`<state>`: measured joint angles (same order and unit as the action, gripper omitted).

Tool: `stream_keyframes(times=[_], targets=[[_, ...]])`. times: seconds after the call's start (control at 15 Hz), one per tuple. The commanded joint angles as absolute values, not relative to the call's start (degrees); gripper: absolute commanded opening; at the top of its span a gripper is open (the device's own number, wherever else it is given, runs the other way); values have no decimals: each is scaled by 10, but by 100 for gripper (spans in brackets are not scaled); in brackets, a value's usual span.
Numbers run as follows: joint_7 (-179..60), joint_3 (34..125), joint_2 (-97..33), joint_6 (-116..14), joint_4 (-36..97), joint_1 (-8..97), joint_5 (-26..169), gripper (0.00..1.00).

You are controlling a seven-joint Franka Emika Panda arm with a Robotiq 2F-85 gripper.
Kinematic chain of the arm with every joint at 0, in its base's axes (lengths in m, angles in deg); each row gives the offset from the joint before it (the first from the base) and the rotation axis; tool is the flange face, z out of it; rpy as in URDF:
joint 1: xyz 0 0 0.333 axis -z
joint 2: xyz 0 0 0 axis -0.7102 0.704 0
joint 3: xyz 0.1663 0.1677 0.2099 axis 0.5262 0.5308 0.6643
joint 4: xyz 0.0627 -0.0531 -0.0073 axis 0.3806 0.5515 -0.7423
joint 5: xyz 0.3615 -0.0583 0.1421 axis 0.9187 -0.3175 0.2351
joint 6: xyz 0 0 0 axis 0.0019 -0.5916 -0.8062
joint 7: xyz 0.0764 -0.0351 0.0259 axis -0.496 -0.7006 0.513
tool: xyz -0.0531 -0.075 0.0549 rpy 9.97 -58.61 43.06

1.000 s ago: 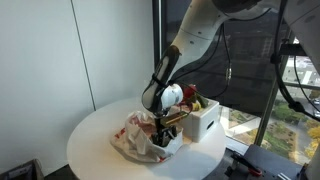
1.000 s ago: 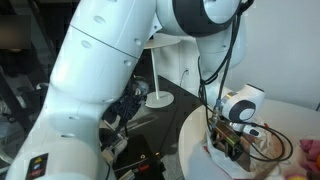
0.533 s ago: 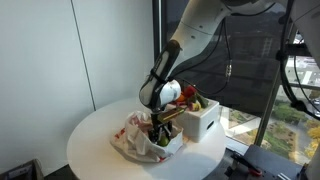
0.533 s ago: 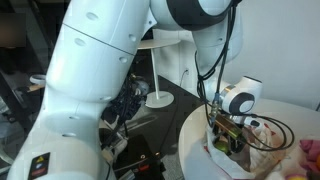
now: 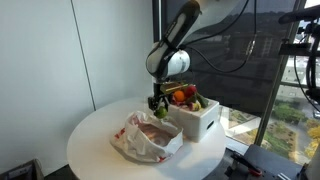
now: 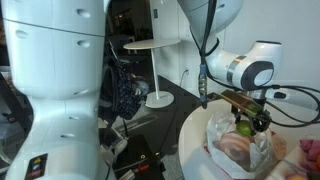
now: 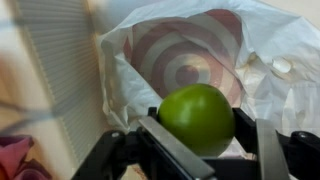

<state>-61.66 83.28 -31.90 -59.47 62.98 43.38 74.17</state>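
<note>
The gripper lifts the green fruit off the bag next, then lowers over the white box's pile to release the fruit, since other fruits lie there.
My gripper is shut on a round green fruit and holds it in the air above a white plastic bag with red target rings. In an exterior view the fruit hangs just over the open bag. In an exterior view the bag lies on the round white table, and my gripper sits between the bag and a white box.
The white box holds several colourful fruits at the table's far side by the window. A white pedestal table stands on the dark floor beyond. The robot's own white body fills the near side of an exterior view.
The gripper has risen out of the bag with the green fruit in its jaws and moved up toward the box.
</note>
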Motion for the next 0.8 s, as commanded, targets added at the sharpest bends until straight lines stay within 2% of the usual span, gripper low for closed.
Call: stream_keyframes(times=[0.0, 0.33, 0.73], targets=[[-593, 813, -449, -625, 708, 455, 749, 49], [-541, 771, -528, -673, 728, 497, 687, 49], [-447, 757, -462, -722, 666, 544, 552, 49]])
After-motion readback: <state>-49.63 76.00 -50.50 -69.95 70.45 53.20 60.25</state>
